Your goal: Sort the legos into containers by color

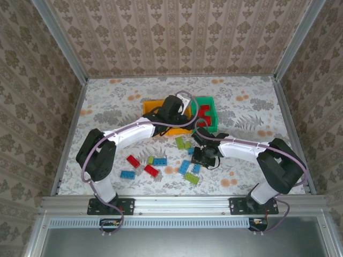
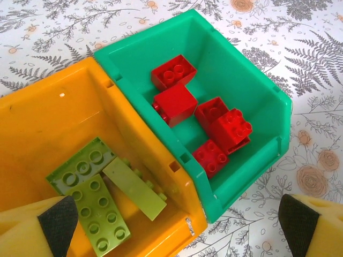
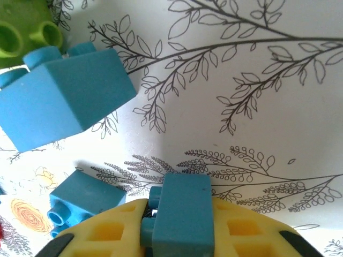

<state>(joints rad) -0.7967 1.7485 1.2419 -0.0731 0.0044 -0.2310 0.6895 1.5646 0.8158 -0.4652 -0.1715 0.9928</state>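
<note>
The right gripper lifts, carries the blue brick over the end orange-yellow bin and releases next. That bin lies outward, past the bins with lime and red bricks.
My left gripper [image 2: 179,227] hangs open above the seam between an orange-yellow bin [image 2: 48,123] and the green bin [image 2: 246,69]. The orange-yellow bin holds three lime green bricks [image 2: 134,187]. Several red bricks [image 2: 225,128] lie in the green bin. In the top view the left gripper [image 1: 185,112] covers part of the bins [image 1: 151,106]. My right gripper [image 3: 182,238] is shut on a blue brick [image 3: 182,211] just above the table. It sits low among the loose bricks [image 1: 205,154].
Loose blue bricks [image 3: 59,104] [image 3: 80,206] and a lime green brick [image 3: 24,35] lie close to the right gripper. Red bricks [image 1: 151,171], blue bricks [image 1: 127,174] and lime green bricks [image 1: 192,179] are scattered on the near floral table [image 1: 246,107].
</note>
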